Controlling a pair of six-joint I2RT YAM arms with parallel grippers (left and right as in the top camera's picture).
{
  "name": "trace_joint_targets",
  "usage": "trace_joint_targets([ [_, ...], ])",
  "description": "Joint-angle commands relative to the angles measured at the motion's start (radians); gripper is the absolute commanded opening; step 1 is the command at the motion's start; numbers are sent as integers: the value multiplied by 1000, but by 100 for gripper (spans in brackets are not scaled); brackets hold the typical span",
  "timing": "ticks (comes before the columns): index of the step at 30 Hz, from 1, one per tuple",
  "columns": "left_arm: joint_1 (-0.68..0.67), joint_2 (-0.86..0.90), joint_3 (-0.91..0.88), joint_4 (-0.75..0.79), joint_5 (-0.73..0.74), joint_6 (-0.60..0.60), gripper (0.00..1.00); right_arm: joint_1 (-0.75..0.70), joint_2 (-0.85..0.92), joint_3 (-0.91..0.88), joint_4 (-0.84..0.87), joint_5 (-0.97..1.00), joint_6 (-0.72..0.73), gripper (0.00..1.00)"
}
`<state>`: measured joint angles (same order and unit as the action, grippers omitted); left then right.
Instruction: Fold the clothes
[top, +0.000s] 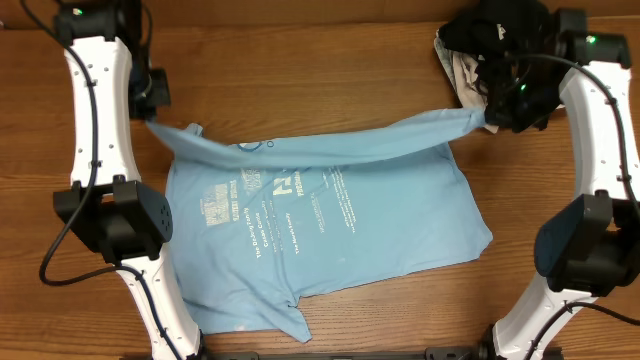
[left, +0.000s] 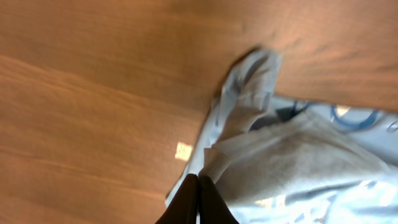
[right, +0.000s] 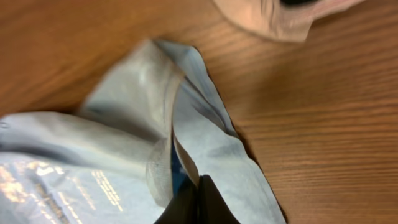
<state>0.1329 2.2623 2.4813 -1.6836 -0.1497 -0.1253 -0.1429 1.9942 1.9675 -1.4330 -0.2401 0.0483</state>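
Observation:
My right gripper needs to move back and down and release its corner by the shirt's side edge, because the piece of cloth still hangs raised above the flat cloth.
The clothes, a light sky-blue T-shirt (top: 320, 225) with white print, lie printed side up in the middle of the wooden table. The far edge is raised and stretched into a band between both grippers. My left gripper (top: 152, 120) is shut on the left end of that band; in the left wrist view the closed jaws (left: 199, 182) pinch a fold of blue cloth (left: 298, 155). At the band's right end my right gripper (top: 488, 120) is also shut, its closed jaws (right: 198, 182) gripping the shirt's edge (right: 130, 118). The near part of the shirt rests flat.
A black garment (top: 490, 35) and a beige garment (top: 462, 75) are heaped at the far right corner, just behind the right gripper; the beige garment (right: 280, 18) shows at the top of the right wrist view. Both arm bases stand at the front corners.

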Motion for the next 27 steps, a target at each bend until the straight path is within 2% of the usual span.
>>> trace_joint_targets([
  [1, 12, -20, 61, -6, 13, -10, 4, -3, -42, 85, -40, -13, -24, 4],
  [12, 14, -39, 24, -6, 66, 6, 4, -27, -51, 106, -175, -26, -65, 4],
  [21, 14, -114, -214, -6, 72, 16, 4, -82, -51, 21, -245, -24, -83, 4],
  [27, 11, -134, -380, -6, 100, 13, 4, -88, -51, -93, -202, -24, -83, 4],
])
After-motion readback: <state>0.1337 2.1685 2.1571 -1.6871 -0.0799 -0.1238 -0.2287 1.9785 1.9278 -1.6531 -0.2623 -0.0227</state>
